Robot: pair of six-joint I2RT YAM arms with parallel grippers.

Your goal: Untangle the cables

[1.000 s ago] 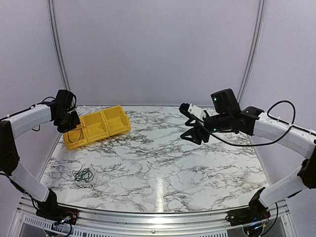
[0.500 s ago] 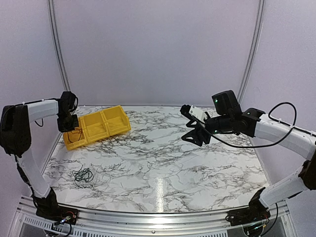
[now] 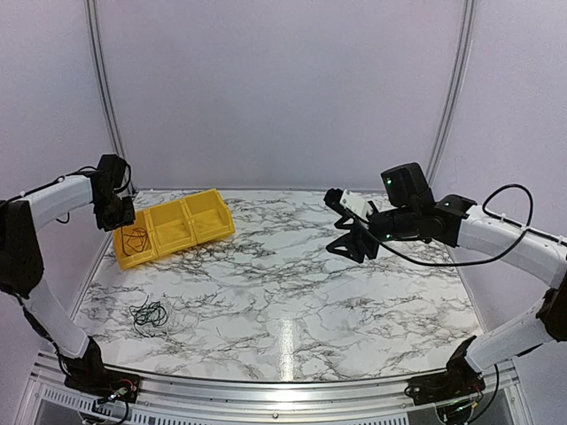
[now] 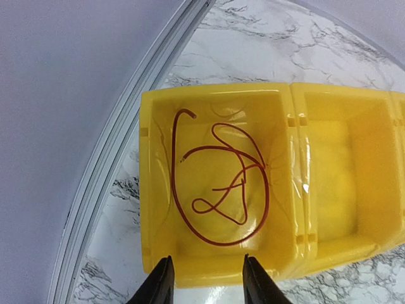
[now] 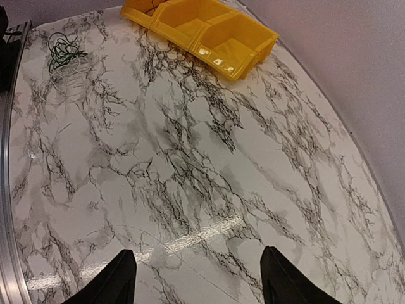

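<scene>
I will move my left gripper back from the bin (image 4: 218, 269) and lower it onto the far edge of the greenish cables, because they are tangled with the pale ones.
A thin dark red wire (image 4: 221, 190) lies in a loose loop in the end compartment of the yellow bin (image 4: 218, 269); it also shows in the top view (image 3: 135, 238). My left gripper (image 4: 205, 286) hovers above that compartment's near wall, open and empty; in the top view it (image 3: 121, 221) is at the bin's left end. A small tangle of cables (image 3: 148, 312), greenish and pale, lies on the marble at front left and shows in the right wrist view (image 5: 63, 54). My right gripper (image 3: 339, 223) is open and empty, high above the table's right half (image 5: 202, 278).
The yellow bin (image 3: 190, 232) has three compartments and lies at the back left (image 5: 209, 38); the two other compartments look empty. The table's curved metal rim (image 4: 120, 158) runs just left of the bin. The marble table (image 3: 292, 292) lies below the right gripper.
My left gripper has drawn up and slightly left off the bin's end compartment, and the red wire now lies loose inside. The right arm has barely moved.
</scene>
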